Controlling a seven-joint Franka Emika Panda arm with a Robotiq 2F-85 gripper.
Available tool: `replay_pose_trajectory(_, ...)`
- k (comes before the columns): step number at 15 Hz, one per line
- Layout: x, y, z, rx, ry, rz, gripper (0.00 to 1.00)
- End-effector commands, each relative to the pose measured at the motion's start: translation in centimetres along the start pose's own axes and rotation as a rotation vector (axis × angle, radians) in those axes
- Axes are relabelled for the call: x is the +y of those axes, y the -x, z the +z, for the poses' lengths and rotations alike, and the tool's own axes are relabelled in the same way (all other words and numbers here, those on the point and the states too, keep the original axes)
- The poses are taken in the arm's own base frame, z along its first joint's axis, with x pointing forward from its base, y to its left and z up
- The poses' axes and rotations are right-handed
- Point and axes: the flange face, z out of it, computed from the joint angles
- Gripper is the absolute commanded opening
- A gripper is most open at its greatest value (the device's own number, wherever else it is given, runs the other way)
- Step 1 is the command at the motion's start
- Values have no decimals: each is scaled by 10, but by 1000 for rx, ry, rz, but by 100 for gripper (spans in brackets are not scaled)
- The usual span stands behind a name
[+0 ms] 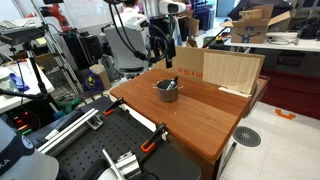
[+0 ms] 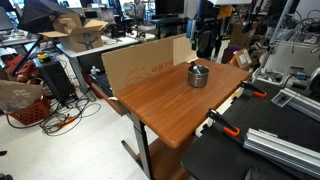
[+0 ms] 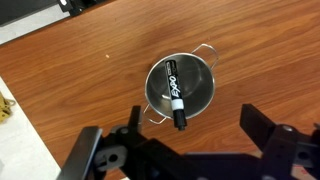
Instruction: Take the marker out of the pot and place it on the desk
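My gripper should next lower its open fingers on both sides of the marker's black end, past the white band, and close there, because that end sticks out past the pot's rim.
The small grey metal pot (image 3: 181, 86) stands on the reddish-brown wooden desk (image 3: 70, 80). The marker (image 3: 175, 96), black with a white band, lies in the pot with its lower end resting over the rim. In the wrist view my gripper (image 3: 190, 125) is open and empty, its two dark fingers spread wide above the desk, just short of the pot. In both exterior views the pot (image 1: 166, 89) (image 2: 198, 75) sits near the middle of the desk (image 1: 205, 115) (image 2: 160, 105), and the gripper (image 1: 161, 45) (image 2: 209, 42) hangs above it, well apart.
A cardboard panel (image 1: 232, 70) (image 2: 135, 65) stands upright along the desk's far edge. A black perforated table (image 1: 110, 150) (image 2: 255, 150) with orange clamps (image 1: 150, 145) adjoins the desk. Lab clutter, boxes and cables surround the area.
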Motion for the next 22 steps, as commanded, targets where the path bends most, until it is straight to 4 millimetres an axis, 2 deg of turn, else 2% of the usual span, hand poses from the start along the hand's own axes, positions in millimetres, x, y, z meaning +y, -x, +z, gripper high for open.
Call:
replay_pose_trajectory(1,-6,-24,19,-9,20,11,100)
replay_pose_trajectory(9,-20,-48,64,-50,62,-5,100)
replay_pose_trajectory(17,-21,-63,83,-64,81,6,100)
replay_pose_trajectory(18,-21,-64,84,-66,83,7,97)
replay_pose_trajectory(19,-21,-65,86,-70,84,6,74)
replay_pose_trajectory(21,-21,-66,88,-73,85,6,69)
replay_pose_trajectory(22,-21,-67,90,-73,86,6,60)
